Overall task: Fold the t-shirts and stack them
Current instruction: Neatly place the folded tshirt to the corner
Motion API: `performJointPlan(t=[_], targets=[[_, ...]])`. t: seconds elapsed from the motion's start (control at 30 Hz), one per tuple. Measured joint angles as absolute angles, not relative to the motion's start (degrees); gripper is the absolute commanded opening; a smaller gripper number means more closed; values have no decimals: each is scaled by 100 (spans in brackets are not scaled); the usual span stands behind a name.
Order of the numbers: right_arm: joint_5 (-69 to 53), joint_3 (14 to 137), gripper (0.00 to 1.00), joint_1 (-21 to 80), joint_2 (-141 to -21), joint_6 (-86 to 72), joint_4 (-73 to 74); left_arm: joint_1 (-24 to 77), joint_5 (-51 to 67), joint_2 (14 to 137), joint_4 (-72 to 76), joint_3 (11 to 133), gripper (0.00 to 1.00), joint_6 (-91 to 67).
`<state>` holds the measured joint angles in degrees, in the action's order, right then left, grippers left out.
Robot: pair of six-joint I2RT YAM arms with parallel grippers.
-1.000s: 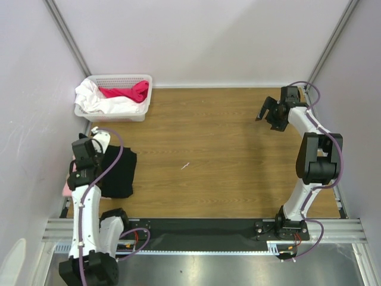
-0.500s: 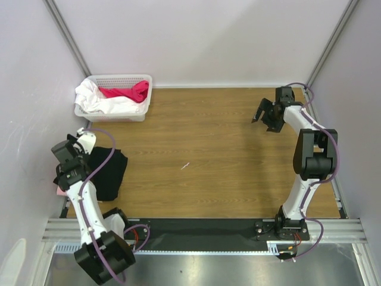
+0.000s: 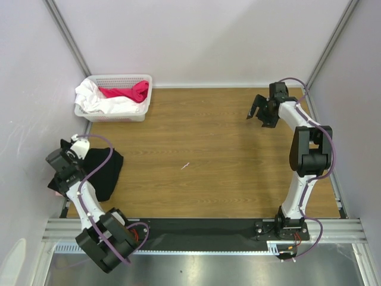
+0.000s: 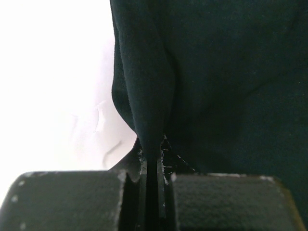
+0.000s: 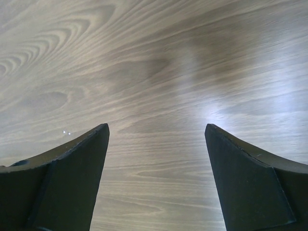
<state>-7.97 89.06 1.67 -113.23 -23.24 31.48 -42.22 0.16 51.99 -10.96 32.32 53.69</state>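
Note:
The spread part of the black t-shirt is just below the left gripper, so the left gripper will next lower the pinched fold of the t-shirt onto it and then let go.
The black t-shirt [image 3: 105, 174] lies bunched at the table's left edge. My left gripper [image 3: 70, 162] is at its left side, shut on a fold of it. In the left wrist view the black t-shirt [image 4: 216, 82] fills the right side, and a ridge of it runs down into the closed jaws of my left gripper [image 4: 152, 161]. To its left is a pale, washed-out area; what it is I cannot tell. My right gripper [image 3: 258, 114] hovers open over bare wood at the back right. Nothing lies between the jaws of that right gripper [image 5: 156, 127].
A white slotted basket [image 3: 116, 78] stands at the back left corner, holding white cloth [image 3: 95, 102] and a magenta cloth [image 3: 128, 92]. A small pale speck [image 3: 185, 165] lies mid-table. Walls close in on the left, back and right.
My left arm has swung left and outward, dragging the black t-shirt toward the table's left edge. The right gripper has drifted left along the back of the table, still open.

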Motion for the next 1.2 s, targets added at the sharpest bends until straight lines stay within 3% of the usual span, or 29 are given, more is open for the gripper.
performJointPlan(t=[0.23, 0.3, 0.33, 0.37, 0.4, 0.47, 0.57, 0.7, 1.2], targets=[[-794, 8997, 86, 301, -11343, -2283, 3282, -4263, -82, 5413, -128, 2646, 1, 5315], [-794, 9052, 87, 301, -11354, -2281, 3295, -4303, -134, 5489, 165, 2556, 16, 5258], [-792, 9083, 87, 307, -11358, -2281, 3295, -4313, -165, 5533, 307, 2530, 29, 5253], [-794, 9100, 87, 320, -11362, -2281, 3293, -4322, -196, 5590, 443, 2519, 48, 5225], [-794, 9118, 87, 322, -11369, -2279, 3299, -4329, -228, 5642, 550, 2519, 52, 5175], [-794, 9153, 87, 333, -11386, -2268, 3301, -4348, -285, 5767, 762, 2534, 71, 5072], [-794, 9159, 87, 366, -11391, -2246, 3312, -4366, -322, 5833, 823, 2630, 87, 4836], [-794, 9159, 87, 386, -11391, -2239, 3315, -4368, -255, 5690, 631, 2943, 93, 4453], [-875, 9450, 90, 346, -11297, -2193, 3225, -3680, 1175, 4407, -1559, 4477, 95, 1221]])
